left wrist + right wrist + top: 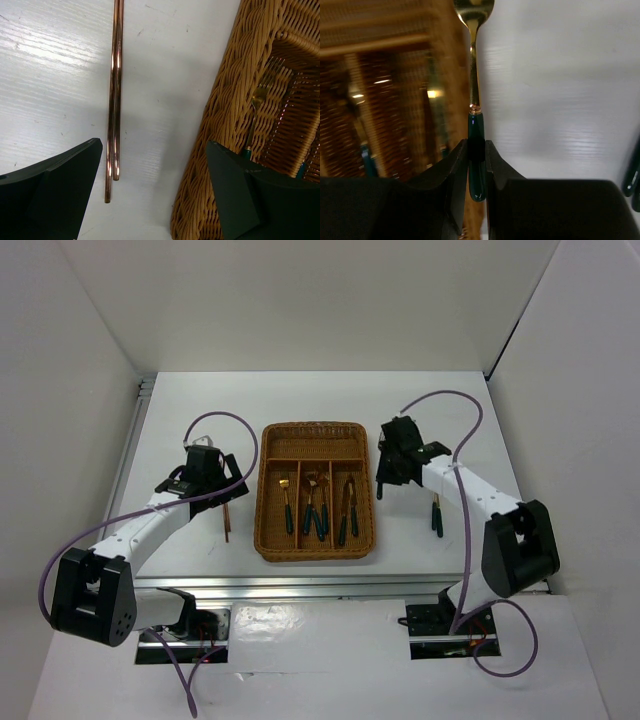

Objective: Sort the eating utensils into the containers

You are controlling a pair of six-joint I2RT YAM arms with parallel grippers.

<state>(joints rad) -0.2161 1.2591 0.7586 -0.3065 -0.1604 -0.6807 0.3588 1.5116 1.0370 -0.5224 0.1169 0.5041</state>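
Note:
Next, my right gripper moves to the left in the top view, across the tray, to release over the lone fork's slot, since it has open room.
The brown wicker tray lies in the middle of the table between the arms. Its three long slots hold green-handled cutlery: a fork on the left, others in the middle and on the right. Two copper chopsticks lie side by side on the table left of the tray. My left gripper is open above them, one finger by the chopsticks and the other over the tray rim. My right gripper is shut on the handle of a green-handled utensil, held at the tray's right edge.
Two more green-handled utensils lie on the table right of the tray; they show at the right edge of the right wrist view. The tray's crosswise slot is at the far end. White walls enclose the table on three sides.

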